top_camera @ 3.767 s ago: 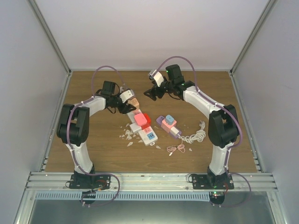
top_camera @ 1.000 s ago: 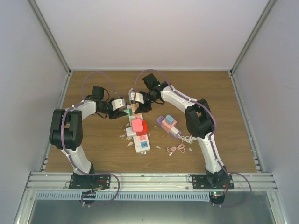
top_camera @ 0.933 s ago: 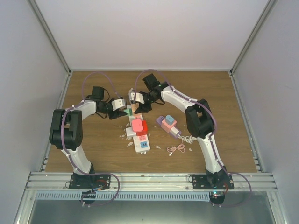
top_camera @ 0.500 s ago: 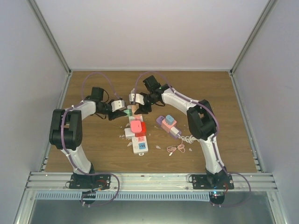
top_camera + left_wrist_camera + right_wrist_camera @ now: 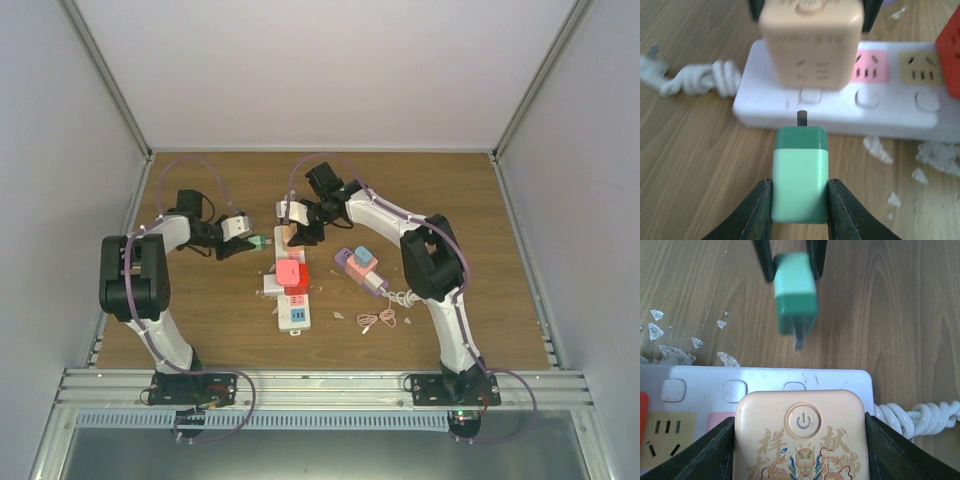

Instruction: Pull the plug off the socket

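The green plug's prong is out of the socket. My left gripper should move away from the power strip and outward, then down onto bare wood (image 5: pixel 221 266).
A white power strip (image 5: pixel 291 300) lies mid-table, also seen in the left wrist view (image 5: pixel 840 107) and the right wrist view (image 5: pixel 765 382). My left gripper (image 5: pixel 248 241) is shut on a green plug (image 5: pixel 800 180), held free just left of the strip with its prong (image 5: pixel 801 117) out of the socket. The plug also shows in the right wrist view (image 5: pixel 796 295). My right gripper (image 5: pixel 292 231) is shut on a beige cube adapter (image 5: pixel 800 435) that sits on the strip's far end. A red cube adapter (image 5: pixel 292 273) sits mid-strip.
A second pink-purple strip (image 5: pixel 362 272) with a blue cube lies to the right, with a coiled white cord (image 5: pixel 417 294) and a thin pink cable (image 5: pixel 378 320). White flakes (image 5: pixel 935 152) litter the wood beside the strip.
My left gripper has drawn back to the left with the green plug, which has come out of the beige adapter's side. My right gripper has come down and shut on the beige adapter; the strip's near end swung slightly.
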